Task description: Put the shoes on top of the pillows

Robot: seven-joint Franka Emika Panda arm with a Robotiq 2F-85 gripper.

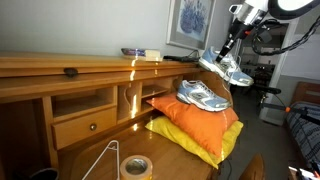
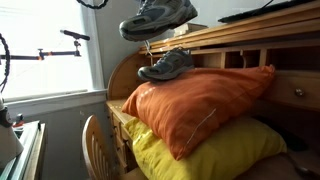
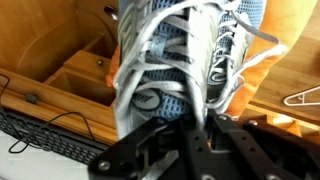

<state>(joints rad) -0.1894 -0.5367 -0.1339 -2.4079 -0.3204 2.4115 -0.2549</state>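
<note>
My gripper carries the held sneaker across and down onto the orange pillow's bare top beside the resting sneaker next. It then releases the held sneaker on this open spot below my gripper.
One light blue and white sneaker rests on top of the orange pillow, which lies on the yellow pillow; it also shows in an exterior view on the orange pillow above the yellow pillow. My gripper is shut on the second sneaker and holds it in the air above and beside the pillows. This held sneaker also hangs at the top of an exterior view. In the wrist view the sneaker fills the frame, its laces pinched in the gripper.
The pillows sit on a wooden desk with cubbies and a drawer. A roll of tape and a wire hanger lie on the desk surface. A chair back stands by the desk. A keyboard shows in the wrist view.
</note>
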